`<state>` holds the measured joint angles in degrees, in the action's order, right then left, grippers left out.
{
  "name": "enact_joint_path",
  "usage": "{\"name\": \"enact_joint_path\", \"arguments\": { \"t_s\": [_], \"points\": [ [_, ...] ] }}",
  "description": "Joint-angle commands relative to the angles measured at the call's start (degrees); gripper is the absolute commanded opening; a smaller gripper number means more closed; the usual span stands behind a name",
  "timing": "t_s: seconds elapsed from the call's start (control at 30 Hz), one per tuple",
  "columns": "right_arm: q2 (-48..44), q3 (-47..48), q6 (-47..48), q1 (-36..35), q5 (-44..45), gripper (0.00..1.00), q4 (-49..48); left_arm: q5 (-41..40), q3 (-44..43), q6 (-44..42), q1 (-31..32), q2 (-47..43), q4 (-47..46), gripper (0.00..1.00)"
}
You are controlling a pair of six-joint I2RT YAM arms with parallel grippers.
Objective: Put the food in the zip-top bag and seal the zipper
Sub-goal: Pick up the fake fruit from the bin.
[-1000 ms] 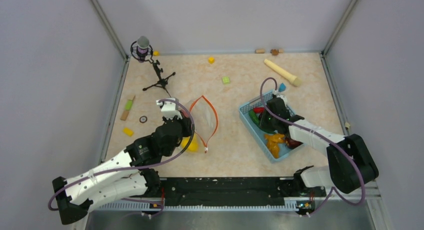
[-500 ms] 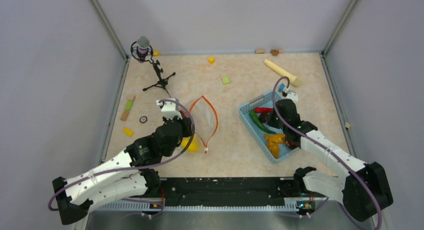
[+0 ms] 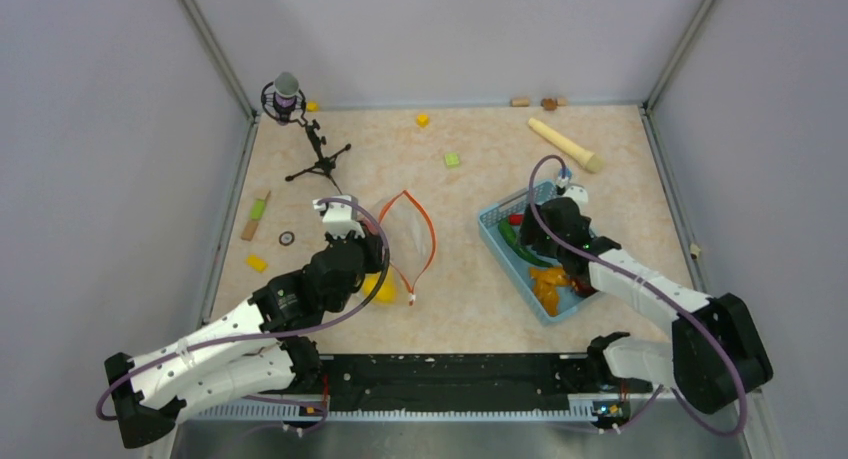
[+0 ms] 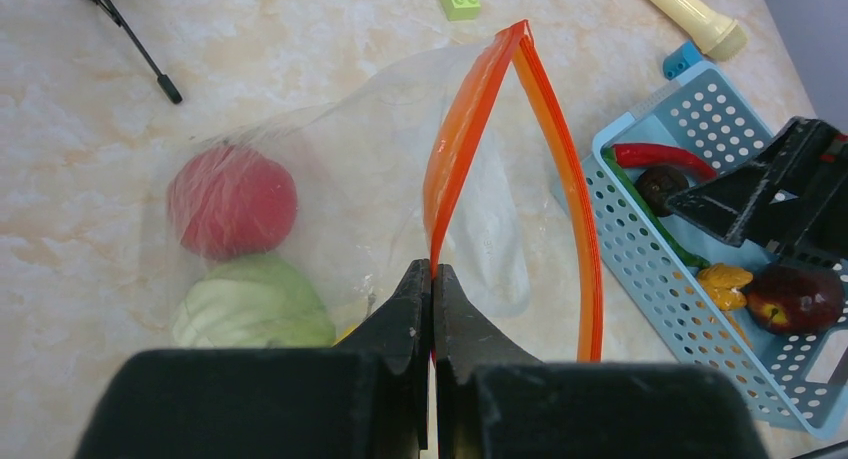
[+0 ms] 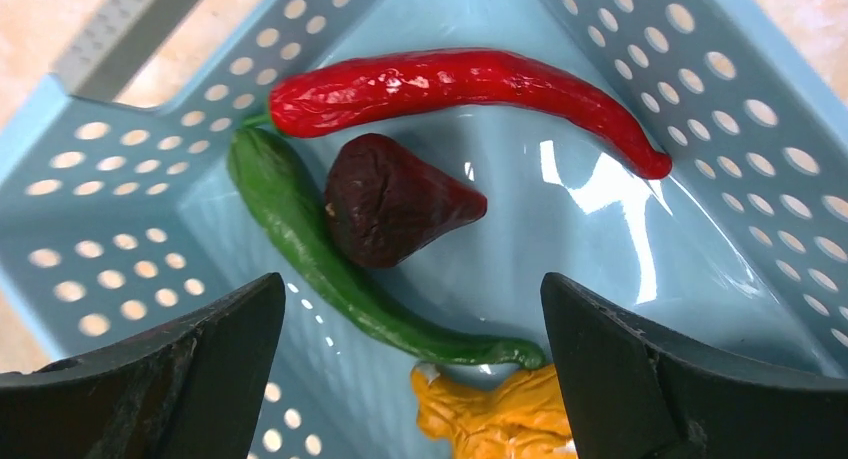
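Observation:
I will lower my right gripper next onto the dark red piece [image 5: 395, 199]. I will dip one finger in on the green chili's side, because that chili lies close against the piece.
The clear zip-top bag [image 4: 350, 149] lies on the table with a red tomato [image 4: 232, 199] and a green piece [image 4: 255, 314] inside. Its orange-red zipper [image 4: 460, 149] stands parted in a loop. My left gripper [image 4: 432, 269] is shut on the middle of the loop's left side, next to the yellow lemon [image 3: 380, 289]. My right gripper [image 5: 410, 284] hangs open over the light-blue basket [image 5: 90, 209], gripping nothing. Between and ahead of its fingers lie a green chili [image 5: 320, 259], a dark red piece [image 5: 395, 199], a red chili [image 5: 460, 84] and an orange piece [image 5: 490, 414].
A microphone on a tripod [image 3: 300, 129] stands at the far left. A beige stick [image 3: 565, 144] lies behind the basket [image 3: 495, 224]. Small cubes sit at the back: yellow [image 3: 423, 119] and green [image 3: 452, 160]. A yellow piece [image 3: 257, 263] lies near the left wall.
The right gripper has opened wide and shifted back toward the basket's far left end. The left arm and the bag have not moved.

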<state>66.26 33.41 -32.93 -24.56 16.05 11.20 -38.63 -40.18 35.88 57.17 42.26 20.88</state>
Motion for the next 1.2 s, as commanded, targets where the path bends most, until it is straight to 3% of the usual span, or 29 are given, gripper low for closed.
{"name": "enact_joint_path", "arguments": {
  "t_s": [0.0, 0.37, 0.73, 0.93, 1.17],
  "points": [
    [5.92, 2.37, 2.73, 1.08, 1.41, 0.98, -5.85, -1.88, 0.44, -1.36, 0.31, 0.05, -3.30, 0.00],
    [20.74, 5.75, 7.88, 1.37, 1.62, 0.87, -13.91, -2.03, 1.24, -3.17, 0.29, 3.01, -6.38, 0.00],
    [19.26, 1.35, 9.96, 1.39, 3.09, 0.80, -22.95, -2.01, 1.39, -3.27, 0.29, 3.33, -6.64, 0.00],
    [19.08, 0.75, 9.72, 1.44, 7.41, 0.80, -26.62, -1.54, 1.42, -3.14, 0.31, 3.40, -6.73, 0.00],
    [17.95, -1.37, 12.95, 1.38, 6.10, 0.82, -35.47, -1.61, 1.35, -3.20, 0.31, 3.34, -6.73, 0.00]
  ]
}}
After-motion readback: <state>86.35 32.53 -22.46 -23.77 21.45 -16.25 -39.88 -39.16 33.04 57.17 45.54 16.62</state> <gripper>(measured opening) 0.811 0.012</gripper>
